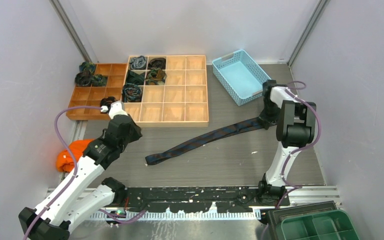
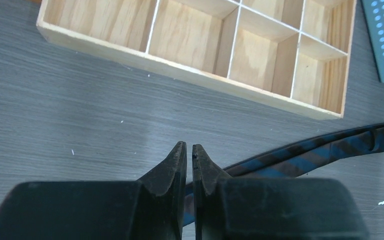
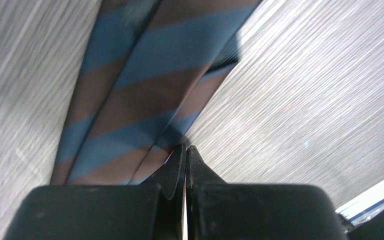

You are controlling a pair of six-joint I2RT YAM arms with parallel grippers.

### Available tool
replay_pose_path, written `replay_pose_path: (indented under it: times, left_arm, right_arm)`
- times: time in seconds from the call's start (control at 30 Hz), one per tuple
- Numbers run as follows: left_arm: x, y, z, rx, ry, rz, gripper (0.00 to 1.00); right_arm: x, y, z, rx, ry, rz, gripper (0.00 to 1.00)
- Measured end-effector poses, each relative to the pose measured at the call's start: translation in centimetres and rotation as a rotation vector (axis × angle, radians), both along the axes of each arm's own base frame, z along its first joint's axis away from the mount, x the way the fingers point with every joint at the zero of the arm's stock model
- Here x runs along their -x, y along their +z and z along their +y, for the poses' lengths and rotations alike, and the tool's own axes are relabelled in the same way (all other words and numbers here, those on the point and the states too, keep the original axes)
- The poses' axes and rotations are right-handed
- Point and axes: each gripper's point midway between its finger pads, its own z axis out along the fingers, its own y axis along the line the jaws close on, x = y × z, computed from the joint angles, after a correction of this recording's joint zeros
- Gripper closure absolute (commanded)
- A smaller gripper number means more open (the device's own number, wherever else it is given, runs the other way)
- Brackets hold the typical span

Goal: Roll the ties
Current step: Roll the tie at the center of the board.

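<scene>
The right gripper goes to the left in the top view, along the tie, toward the tie's other end next and opens, as that end lies unheld.
A long tie with blue and brown stripes lies flat and diagonal on the grey table. It also shows in the left wrist view and the right wrist view. My right gripper points down at the tie's wide right end; its fingertips are shut and empty at the edge of the fabric. My left gripper hovers by the front left corner of the light wooden tray, shut and empty, with the tie passing in front of it. Several rolled ties sit in tray cells.
A darker wooden tray with rolled ties adjoins the light one on the left. A light blue basket stands at the back right. An orange rounded object lies at the left edge. A green bin is at the front right.
</scene>
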Motion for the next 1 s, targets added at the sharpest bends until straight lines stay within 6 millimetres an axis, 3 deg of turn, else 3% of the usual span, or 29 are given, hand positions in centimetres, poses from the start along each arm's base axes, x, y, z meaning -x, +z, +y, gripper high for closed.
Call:
replay_pose_path:
  times: [0.13,0.27,0.33,0.4,0.43,0.5,0.57,0.63,0.83,1.0]
  left_arm:
    - [0.4,-1.5,0.1,0.000,0.005,0.032,0.90]
    - [0.7,-3.1,0.2,-0.010,0.007,0.072,0.93]
    - [0.6,-3.9,0.3,-0.023,0.011,0.096,0.96]
    - [0.4,-4.6,0.2,-0.034,0.016,0.121,0.97]
    - [0.2,-5.1,0.1,-0.038,0.016,0.135,0.98]
    - [0.0,-5.8,-0.2,-0.036,0.009,0.157,0.98]
    - [-0.1,-6.3,-0.6,-0.027,0.002,0.169,0.98]
    - [-0.2,-6.6,-1.0,-0.012,-0.004,0.177,0.99]
    - [-0.9,-7.1,-1.7,0.010,-0.009,0.178,1.00]
    - [-1.2,-8.8,-1.6,0.004,0.006,0.211,1.00]
  right_arm:
    - [-0.8,0.2,-2.5,0.006,-0.065,-0.036,0.99]
    - [-1.5,1.2,-2.0,0.019,-0.044,-0.077,0.99]
    - [-2.2,3.0,0.3,0.033,0.029,-0.127,0.99]
    - [-2.7,5.3,4.2,0.030,0.138,-0.198,0.99]
    - [-2.8,6.6,7.1,0.021,0.215,-0.247,0.99]
    - [-1.8,8.6,13.5,-0.029,0.379,-0.325,0.99]
    - [0.6,9.2,19.7,-0.104,0.536,-0.355,0.99]
    - [2.7,8.4,22.5,-0.146,0.607,-0.330,0.99]
    - [7.2,4.3,23.4,-0.165,0.628,-0.194,0.99]
    - [8.2,1.6,23.7,-0.169,0.615,-0.123,0.99]
